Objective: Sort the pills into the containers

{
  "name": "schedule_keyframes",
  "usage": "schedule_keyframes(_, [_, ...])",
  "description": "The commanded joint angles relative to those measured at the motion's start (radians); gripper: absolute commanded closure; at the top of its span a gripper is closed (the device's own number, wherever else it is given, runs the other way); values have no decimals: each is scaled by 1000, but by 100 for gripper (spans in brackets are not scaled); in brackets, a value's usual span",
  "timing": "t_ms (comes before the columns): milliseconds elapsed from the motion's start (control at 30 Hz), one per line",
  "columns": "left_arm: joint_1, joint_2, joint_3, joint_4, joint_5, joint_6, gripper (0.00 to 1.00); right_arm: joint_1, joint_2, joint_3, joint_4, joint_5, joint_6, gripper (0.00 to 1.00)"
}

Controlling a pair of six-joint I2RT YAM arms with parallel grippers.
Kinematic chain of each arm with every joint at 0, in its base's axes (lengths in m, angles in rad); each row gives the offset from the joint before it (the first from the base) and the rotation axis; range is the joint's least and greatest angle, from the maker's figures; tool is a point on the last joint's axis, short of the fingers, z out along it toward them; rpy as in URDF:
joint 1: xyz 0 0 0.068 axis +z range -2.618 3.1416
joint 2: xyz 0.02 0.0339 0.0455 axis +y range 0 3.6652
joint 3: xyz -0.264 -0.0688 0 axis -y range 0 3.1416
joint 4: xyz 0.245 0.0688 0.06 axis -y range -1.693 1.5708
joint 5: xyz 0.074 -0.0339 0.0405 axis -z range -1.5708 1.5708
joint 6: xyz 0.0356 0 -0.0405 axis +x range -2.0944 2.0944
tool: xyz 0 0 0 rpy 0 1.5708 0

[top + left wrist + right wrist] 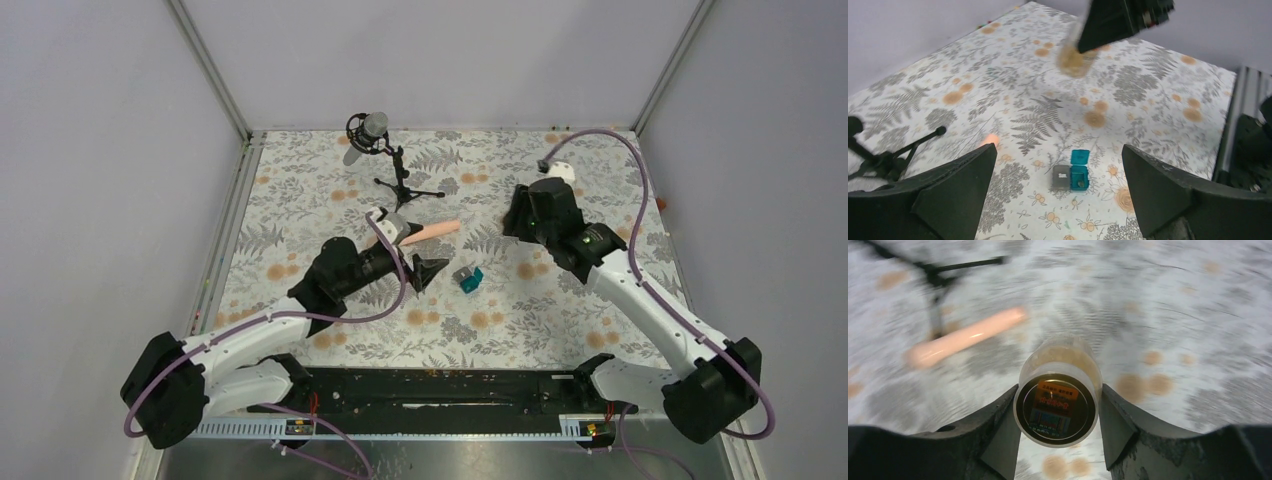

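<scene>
My right gripper carries the bottle (1058,390) right in the top view next, lowers and releases it, since clear cloth beside orange blooms lies below on that side.
The teal-and-grey box (467,279) lies open on the floral cloth; in the left wrist view (1071,172) a small dark bit sits in its teal half. My left gripper (425,266) is open and empty, hovering just left of the box, with the box ahead between its fingers (948,195). My right gripper (514,222) is shut on the amber bottle (1058,390) and holds it off the cloth at the back right. The bottle also shows in the left wrist view (1075,60). It is hidden under the gripper in the top view. No loose pills show clearly.
The long peach cylinder (435,230) lies beside my left wrist and shows blurred in the right wrist view (968,337). A microphone on a small black tripod (385,150) stands at the back. A small orange speck (660,203) lies by the right wall.
</scene>
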Motion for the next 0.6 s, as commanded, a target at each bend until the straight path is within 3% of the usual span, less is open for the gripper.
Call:
schedule_keyframes(0, [2, -73, 27, -27, -246, -111, 1, -174, 8, -151, 80, 178, -25, 52])
schedule_keyframes(100, [7, -113, 23, -59, -389, -156, 1, -272, 44, -201, 95, 189, 9, 51])
schedule_keyframes(200, [11, -149, -34, -18, -465, -106, 1, -328, 89, -244, 137, 197, 68, 50])
schedule_keyframes(400, [14, -239, -157, 103, -627, -129, 1, -334, 171, -289, 161, 304, 163, 47])
schedule_keyframes(467, [17, -253, -173, 114, -656, -138, 1, -334, 216, -278, 136, 315, 184, 41])
schedule_keyframes(567, [20, -261, -169, 80, -706, -188, 1, -332, 241, -268, 103, 310, 198, 23])
